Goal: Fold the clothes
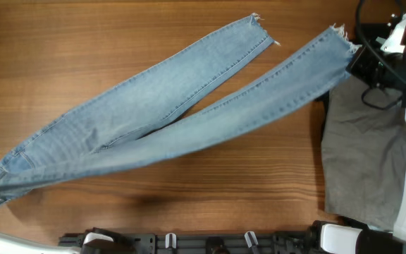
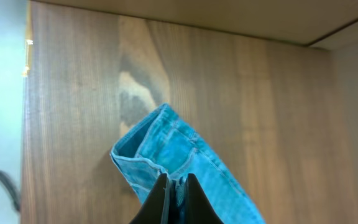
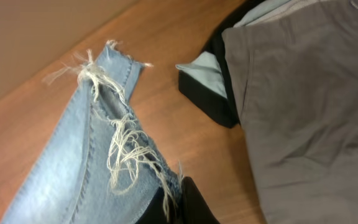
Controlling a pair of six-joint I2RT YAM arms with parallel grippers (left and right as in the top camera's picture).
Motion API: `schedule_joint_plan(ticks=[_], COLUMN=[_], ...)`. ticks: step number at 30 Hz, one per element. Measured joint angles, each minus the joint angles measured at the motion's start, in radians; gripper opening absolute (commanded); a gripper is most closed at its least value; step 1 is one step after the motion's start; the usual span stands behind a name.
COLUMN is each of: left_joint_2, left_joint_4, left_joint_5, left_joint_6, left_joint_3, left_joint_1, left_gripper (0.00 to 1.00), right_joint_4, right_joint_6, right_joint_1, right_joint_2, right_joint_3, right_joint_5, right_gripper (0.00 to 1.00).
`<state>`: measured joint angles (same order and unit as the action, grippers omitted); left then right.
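My right gripper moves next over the farther leg's hem (image 1: 263,30) (image 3: 125,59), which lies to the gripper's left in the overhead view, and releases there, with the legs one on top of the other.
The light-blue jeans (image 1: 168,123) lie stretched across the table, waist at the lower left, two legs running to the upper right with frayed hems. My left gripper (image 2: 176,186) is shut on the waistband corner (image 2: 160,149), which shows in the left wrist view; the gripper itself is outside the overhead view at the lower left. My right gripper (image 3: 178,199) is shut on the frayed hem (image 3: 120,146) of the nearer leg; in the overhead view it sits at the upper right (image 1: 358,60).
Grey trousers (image 1: 365,155) lie at the right edge, over a black garment (image 3: 213,93). The right arm and its cables (image 1: 393,49) are at the upper right. The arms' base rail (image 1: 210,241) runs along the front edge.
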<state>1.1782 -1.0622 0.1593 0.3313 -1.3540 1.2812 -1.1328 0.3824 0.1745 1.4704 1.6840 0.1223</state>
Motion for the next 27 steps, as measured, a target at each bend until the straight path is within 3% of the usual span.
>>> schedule_joint_plan(ticks=[13, 21, 27], left_joint_2=[0.237, 0.237, 0.257], left_joint_4=[-0.015, -0.011, 0.075], left_joint_5=[-0.141, -0.148, -0.126], left_joint_6=[0.012, 0.012, 0.013], left_joint_3=[0.000, 0.000, 0.000], left_joint_1=[-0.084, -0.091, -0.091], left_gripper=[0.04, 0.04, 0.04], right_joint_4=[0.339, 0.577, 0.806], right_joint_6=[0.107, 0.415, 0.615], right_joint_1=[-0.103, -0.173, -0.184], right_joint_2=[0.455, 0.528, 0.604], right_joint_3=[0.000, 0.000, 0.000], right_joint_5=[0.161, 0.278, 0.282], right_gripper=[0.05, 0.04, 0.04])
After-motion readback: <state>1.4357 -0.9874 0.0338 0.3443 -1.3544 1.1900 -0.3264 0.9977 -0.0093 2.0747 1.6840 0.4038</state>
